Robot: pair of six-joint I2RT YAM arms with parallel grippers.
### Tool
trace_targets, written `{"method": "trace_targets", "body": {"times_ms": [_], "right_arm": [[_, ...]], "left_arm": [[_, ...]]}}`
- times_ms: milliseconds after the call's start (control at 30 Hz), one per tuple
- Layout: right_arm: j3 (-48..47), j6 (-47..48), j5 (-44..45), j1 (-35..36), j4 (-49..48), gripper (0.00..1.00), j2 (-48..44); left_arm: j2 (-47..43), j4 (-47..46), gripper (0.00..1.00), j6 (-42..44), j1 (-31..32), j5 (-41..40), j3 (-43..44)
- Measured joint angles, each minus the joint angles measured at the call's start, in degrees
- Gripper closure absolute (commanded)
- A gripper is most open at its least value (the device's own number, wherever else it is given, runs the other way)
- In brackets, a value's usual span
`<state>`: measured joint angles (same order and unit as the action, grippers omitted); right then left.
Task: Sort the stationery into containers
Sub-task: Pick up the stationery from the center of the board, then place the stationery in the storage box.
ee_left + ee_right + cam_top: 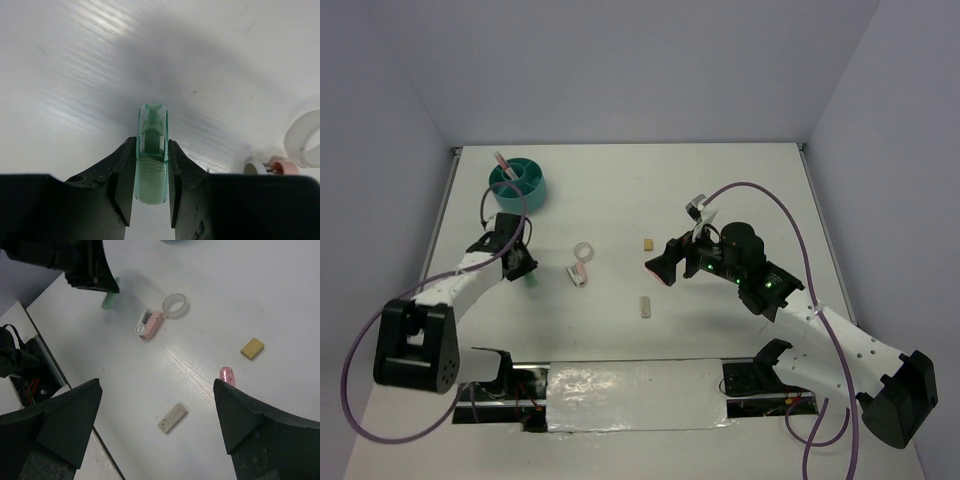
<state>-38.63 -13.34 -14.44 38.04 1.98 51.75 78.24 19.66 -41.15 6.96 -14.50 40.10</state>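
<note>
The teal cup already holds stationery, so my left gripper should next lift outward over the teal cup's open section (501, 179) next to the pen and let go of the green piece.
My left gripper (524, 266) is shut on a pale green oblong piece (151, 160), low over the table; the piece also shows in the right wrist view (108, 300). The teal cup (518, 183) stands at the far left with a pink pen (502, 162) in it. A clear ring (584, 250) and a pink oblong piece (580, 272) lie just right of the left gripper. My right gripper (157, 387) is open and empty above a pale tan block (172, 418). A yellower tan block (252, 348) lies farther off. The end of a pink pen (227, 374) pokes out beside my right finger.
The ring (305, 137) and the pink piece (280, 166) show at the right edge of the left wrist view. A foil-covered strip (635, 395) runs along the table's near edge between the arm bases. Grey walls enclose the white table (740, 190).
</note>
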Motion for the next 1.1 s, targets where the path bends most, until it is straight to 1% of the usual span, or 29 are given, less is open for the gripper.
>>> {"method": "trace_targets", "body": {"times_ms": [100,200,333,433,533,633,867,1100], "right_arm": [[0.0,0.0,0.0,0.0,0.0,0.00,0.0],[0.0,0.0,0.0,0.0,0.0,0.00,0.0],[0.0,0.2,-0.3,0.0,0.0,0.00,0.0],[0.0,0.4,-0.6,0.0,0.0,0.00,0.0],[0.0,0.4,-1.0,0.0,0.0,0.00,0.0],[0.0,0.4,-1.3,0.0,0.0,0.00,0.0],[0.0,0.4,-2.1,0.0,-0.1,0.00,0.0],[0.0,0.5,-2.4,0.0,-0.1,0.00,0.3]], "left_arm": [[-7.4,3.4,1.00,-0.1,-1.4,-1.7,1.6],[-12.6,4.8,1.00,0.4,-1.8,-3.3,8.0],[-13.5,2.4,1.00,1.0,-4.0,-5.9,18.3],[-12.4,-1.1,1.00,1.8,-8.1,-6.2,22.6],[-9.3,-8.2,1.00,2.2,-13.3,-3.9,24.1],[-5.6,-15.2,1.00,3.4,-16.8,-0.5,24.2],[3.2,-32.7,1.00,7.7,-19.3,9.0,24.4],[8.9,-47.3,1.00,8.0,-22.3,16.2,21.8]]}}
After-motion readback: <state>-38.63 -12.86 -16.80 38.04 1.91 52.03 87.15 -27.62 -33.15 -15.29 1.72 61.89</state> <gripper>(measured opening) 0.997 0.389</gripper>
